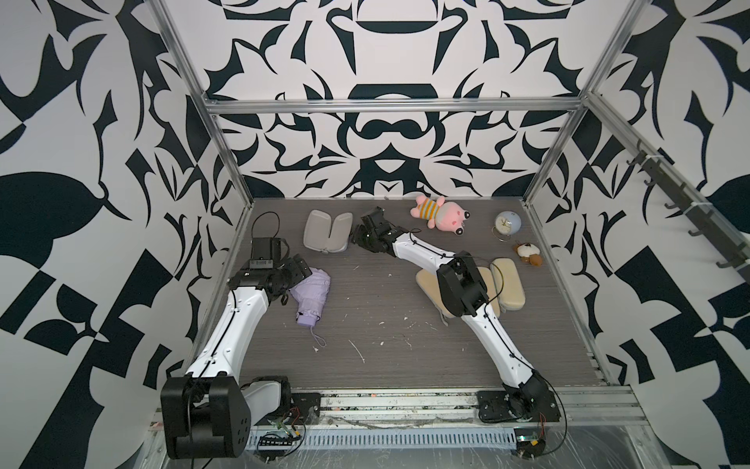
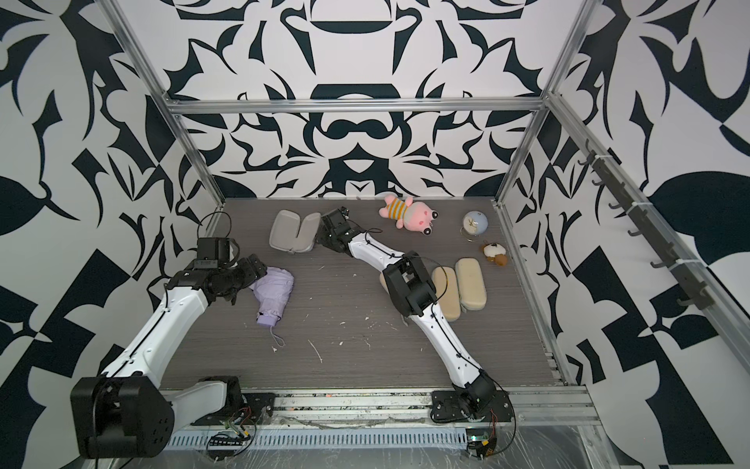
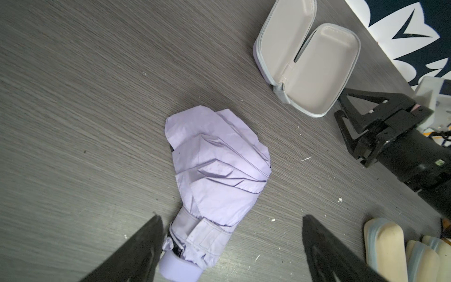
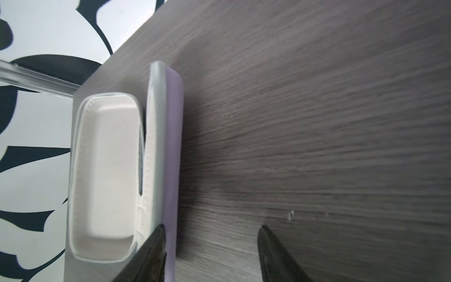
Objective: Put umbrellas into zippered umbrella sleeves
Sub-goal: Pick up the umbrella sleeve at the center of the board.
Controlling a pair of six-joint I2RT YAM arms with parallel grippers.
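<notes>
The sleeve's half stands on edge with its zip rim (image 1: 348, 234) (image 4: 156, 214) beside the gripper's nearer finger. My right gripper shifts toward it next and closes across that rim.
A lavender umbrella (image 1: 311, 294) (image 3: 217, 168) lies folded on the left of the table, handle toward the front. My left gripper (image 1: 293, 284) (image 3: 231, 219) hovers over it, open wide, and the umbrella's strapped handle end lies close to one finger (image 3: 146, 244). A lavender zippered sleeve (image 1: 328, 231) (image 4: 105, 171) lies open at the back, its pale lining showing. Its one half stands on edge. My right gripper (image 1: 358, 240) (image 4: 211, 229) is open beside that half, one fingertip (image 4: 156, 244) over its rim, holding nothing.
Closed beige sleeves (image 1: 508, 284) (image 2: 446, 298) lie side by side at the right, partly under my right arm. A pink plush toy (image 1: 442, 213), a small round clock (image 1: 507, 222) and a little brown plush (image 1: 527, 253) sit along the back right. White crumbs dot the table (image 1: 385, 345).
</notes>
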